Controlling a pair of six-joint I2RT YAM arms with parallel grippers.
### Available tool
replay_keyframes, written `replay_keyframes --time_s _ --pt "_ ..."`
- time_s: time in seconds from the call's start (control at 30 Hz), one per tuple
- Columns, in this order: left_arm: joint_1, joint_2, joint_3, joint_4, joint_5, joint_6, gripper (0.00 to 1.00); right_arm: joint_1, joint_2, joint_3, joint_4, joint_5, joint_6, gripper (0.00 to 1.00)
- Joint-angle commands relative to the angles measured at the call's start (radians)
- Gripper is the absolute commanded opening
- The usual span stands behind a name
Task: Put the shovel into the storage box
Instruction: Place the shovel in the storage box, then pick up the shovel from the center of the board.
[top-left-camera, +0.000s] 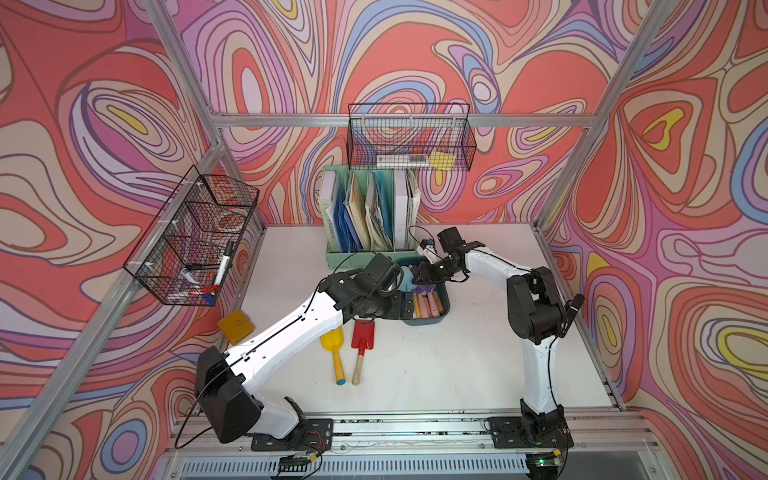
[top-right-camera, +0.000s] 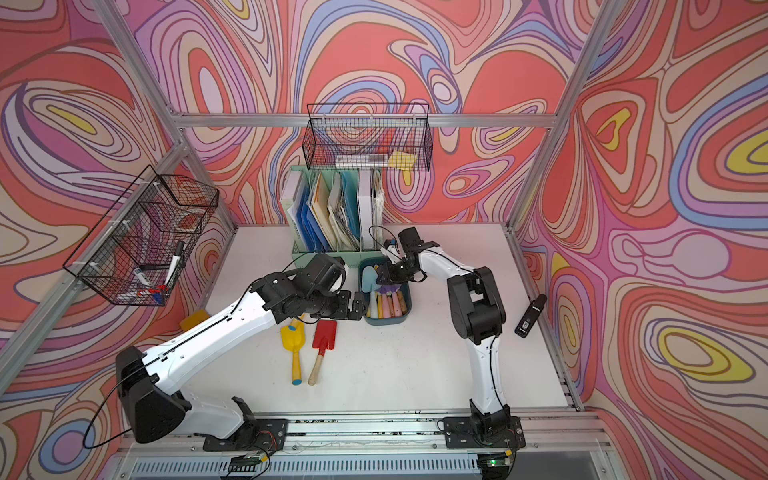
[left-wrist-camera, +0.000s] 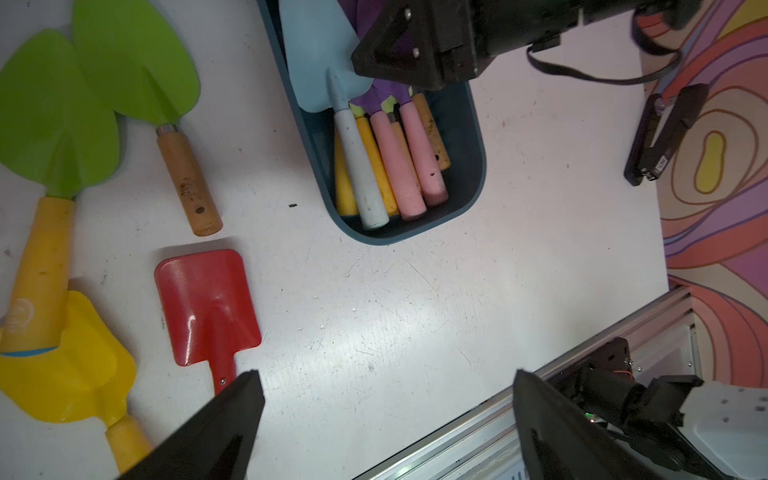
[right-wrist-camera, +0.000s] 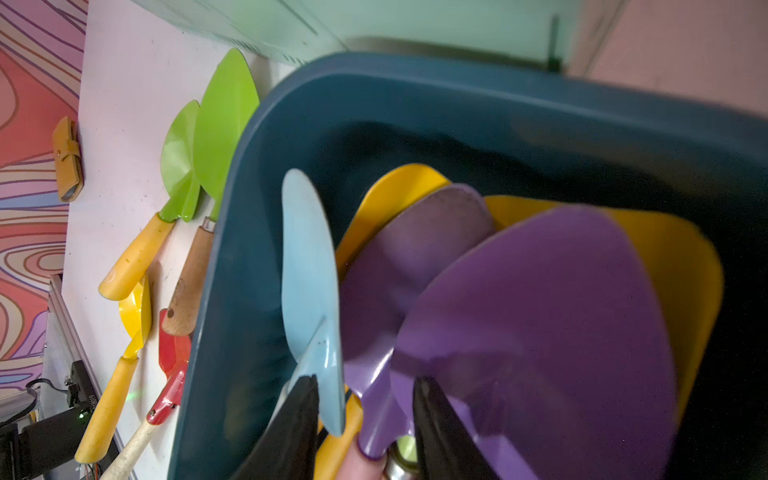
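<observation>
The green shovel's wooden handle (left-wrist-camera: 192, 188) is below my left gripper, away from the box (left-wrist-camera: 465, 166), with bare table on both sides of it. My left gripper will move over, turn and go down astride the handle next.
The dark teal storage box (top-left-camera: 446, 305) (top-right-camera: 409, 306) (left-wrist-camera: 465, 166) (right-wrist-camera: 374, 104) holds several shovels, handles toward the front. My right gripper (top-left-camera: 422, 276) (top-right-camera: 384, 276) (right-wrist-camera: 365, 378) hangs over the box. Its jaws stand apart astride the necks of a light-blue shovel (left-wrist-camera: 320, 54) (right-wrist-camera: 307, 270) and a purple shovel (right-wrist-camera: 540, 311), pinching neither. My left gripper (top-left-camera: 405, 305) (top-right-camera: 357, 305) (left-wrist-camera: 386, 372) is open over bare table beside the box. A red shovel (top-left-camera: 363, 334) (left-wrist-camera: 208, 307), a yellow shovel (top-left-camera: 332, 340) (left-wrist-camera: 62, 374) and two green shovels (left-wrist-camera: 137, 58) (right-wrist-camera: 224, 124) lie on the table.
A mint-green file holder (top-left-camera: 370, 208) stands right behind the box. Black wire baskets hang on the back wall (top-left-camera: 409, 137) and the left wall (top-left-camera: 195, 237). A tan pouch (top-left-camera: 236, 326) lies at the table's left edge, a black device (top-right-camera: 530, 316) at its right edge.
</observation>
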Motion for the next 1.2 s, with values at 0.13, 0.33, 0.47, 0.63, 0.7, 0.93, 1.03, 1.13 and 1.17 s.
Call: replay_keyframes --time_s 0.13,0.33,0.47,0.63,0.7,0.93,1.03,1.13,1.17 --pt "0.047 0.05 0.001 -0.072 -0.11 -0.041 0.99 -0.006 -0.16 -0.051 -0.022 0.042 -0.004 0.4" --pt "0.122 0.101 -0.027 -0.052 -0.13 -0.035 0.96 -0.006 -0.275 -0.122 -0.028 0.081 0.02 0.38" --pt "0.148 0.181 0.014 -0.084 -0.192 -0.003 0.93 -0.005 -0.351 -0.166 -0.034 0.09 0.046 0.35" --pt "0.172 0.31 0.087 -0.13 -0.226 0.025 0.91 -0.006 -0.448 -0.208 -0.045 0.103 0.079 0.31" --pt "0.182 0.349 0.102 -0.131 -0.229 0.028 0.9 -0.006 -0.482 -0.223 -0.051 0.107 0.088 0.3" --pt "0.217 0.438 0.1 -0.073 -0.2 0.022 0.86 -0.007 -0.565 -0.273 -0.062 0.123 0.105 0.28" --pt "0.234 0.463 0.093 -0.032 -0.175 0.022 0.84 -0.006 -0.582 -0.293 -0.063 0.127 0.111 0.27" --pt "0.24 0.485 0.095 0.006 -0.152 0.027 0.81 -0.006 -0.592 -0.308 -0.061 0.13 0.116 0.27" --pt "0.241 0.49 0.097 0.015 -0.146 0.029 0.81 -0.006 -0.594 -0.311 -0.062 0.13 0.117 0.27"
